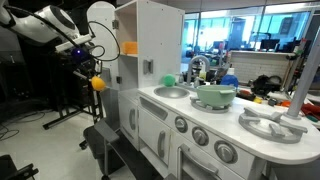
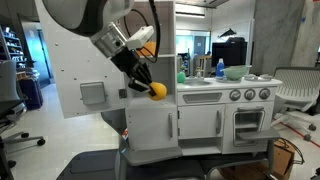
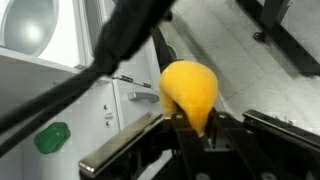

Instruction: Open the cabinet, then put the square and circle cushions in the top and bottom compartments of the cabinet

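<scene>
The round cushion goes inside the cabinet's bottom compartment next. My gripper turns, reaches outward and releases it there, below where the square cushion [image 1: 130, 47] already sits.
My gripper [image 3: 190, 125] is shut on the round yellow cushion [image 3: 188, 92], which bulges out beyond the fingers. In both exterior views the cushion [image 1: 97, 85] [image 2: 157, 90] hangs in the air in front of the tall white cabinet [image 1: 150, 40], about halfway up it. The cabinet's door [image 2: 80, 70] stands swung open. The square orange cushion [image 1: 130, 47] lies in the top compartment. The bottom compartment [image 1: 126, 92] sits just beyond the held cushion; its front is open.
A toy-kitchen counter [image 1: 250, 115] with a sink, a tap and a pale green bowl [image 1: 214, 96] adjoins the cabinet. A blue bottle [image 2: 219, 68] stands on it. An office chair [image 2: 296, 90] is at one side, and a dark seat stands in front of the counter.
</scene>
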Motion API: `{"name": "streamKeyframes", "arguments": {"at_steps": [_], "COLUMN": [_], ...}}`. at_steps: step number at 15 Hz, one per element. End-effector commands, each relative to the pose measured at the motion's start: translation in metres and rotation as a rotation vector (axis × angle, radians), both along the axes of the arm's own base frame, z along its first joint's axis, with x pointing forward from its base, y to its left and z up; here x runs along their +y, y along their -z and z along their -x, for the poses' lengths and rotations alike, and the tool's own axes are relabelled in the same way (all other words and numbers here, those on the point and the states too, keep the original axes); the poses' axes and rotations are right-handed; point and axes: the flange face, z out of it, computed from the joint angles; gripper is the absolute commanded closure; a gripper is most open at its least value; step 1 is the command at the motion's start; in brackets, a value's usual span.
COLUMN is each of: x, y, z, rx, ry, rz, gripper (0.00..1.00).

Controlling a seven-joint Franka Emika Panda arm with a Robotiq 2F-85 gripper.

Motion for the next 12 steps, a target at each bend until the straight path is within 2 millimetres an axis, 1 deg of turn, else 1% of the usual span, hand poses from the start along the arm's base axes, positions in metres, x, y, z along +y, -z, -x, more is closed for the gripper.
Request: {"name": "streamKeyframes", "arguments": {"at_steps": [1, 2, 4, 9, 12], "x": [0.02, 0.021, 0.017, -0.022, -0.037], "y": [0.001, 0.004, 0.007, 0.03, 0.039], "z": [-0.003, -0.006, -0.017, -0.058, -0.073], "rx": [-0.165, -0.222, -0.318, -0.518, -0.61], "ry": [0.029, 0.043, 0.064, 0.09, 0.088], "rz": [0.031, 0.037, 0.057, 0.125, 0.152], "gripper": [0.95, 0.95, 0.95, 0.95, 0.95]}}
